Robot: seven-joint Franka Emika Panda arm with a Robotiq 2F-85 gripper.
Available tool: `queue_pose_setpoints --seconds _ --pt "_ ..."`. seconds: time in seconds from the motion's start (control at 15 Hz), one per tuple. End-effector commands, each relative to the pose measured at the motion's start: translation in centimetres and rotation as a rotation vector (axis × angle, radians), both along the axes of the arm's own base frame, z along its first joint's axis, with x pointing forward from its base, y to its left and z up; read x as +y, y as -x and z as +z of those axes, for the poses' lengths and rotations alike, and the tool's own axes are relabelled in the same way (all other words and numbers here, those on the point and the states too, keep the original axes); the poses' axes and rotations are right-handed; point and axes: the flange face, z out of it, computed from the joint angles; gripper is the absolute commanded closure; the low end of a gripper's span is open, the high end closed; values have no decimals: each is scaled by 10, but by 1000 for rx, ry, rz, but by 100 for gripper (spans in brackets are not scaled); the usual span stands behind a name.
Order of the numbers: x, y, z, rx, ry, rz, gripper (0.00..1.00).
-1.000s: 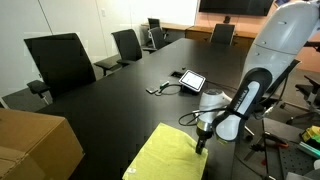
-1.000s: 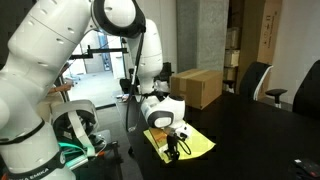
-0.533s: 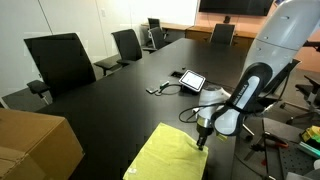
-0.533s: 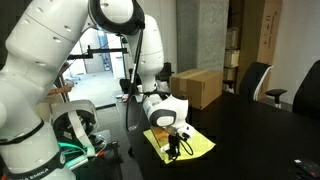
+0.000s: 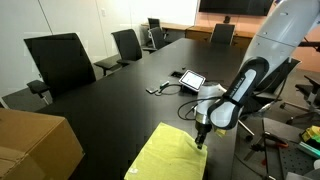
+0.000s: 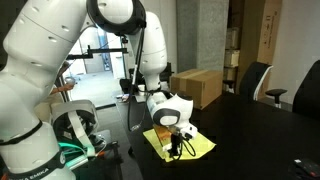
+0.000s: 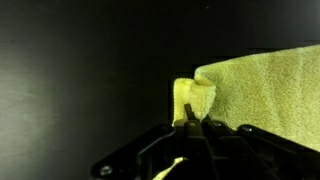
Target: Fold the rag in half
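I will next lift the rag's pinched corner with my gripper, carry it outward across the rag [image 5: 170, 156] and let it go by the rag's far corner [image 5: 161, 126], because that corner is outward of my gripper.
The rag [image 5: 170, 156] is a bright yellow-green cloth lying on the black table near its edge; it also shows in an exterior view [image 6: 190, 143]. My gripper [image 5: 200, 139] is down at one corner of it, also seen in an exterior view [image 6: 177, 145]. In the wrist view the jaws [image 7: 190, 125] are shut on that corner, which is pinched up into a small fold, while the rest of the rag [image 7: 265, 90] stretches off to the right.
A brown cardboard box [image 5: 35, 143] stands on the table beside the rag, also seen in an exterior view [image 6: 198, 86]. A tablet [image 5: 192, 80] with cables lies farther along the table. Black office chairs [image 5: 62, 62] line the table's side.
The arm has shifted slightly, with the gripper still down at the rag's corner. The rag itself lies much as before.
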Motion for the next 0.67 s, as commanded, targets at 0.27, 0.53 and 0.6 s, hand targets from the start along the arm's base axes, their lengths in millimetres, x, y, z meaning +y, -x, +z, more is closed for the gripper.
queue_pose_setpoints --seconds 0.27,0.53,0.6 --pt "-5 -39 36 -44 -140 -67 99" --pt "-5 -67 43 -88 -150 -93 99" --pt "-4 -73 46 -96 -153 -95 99"
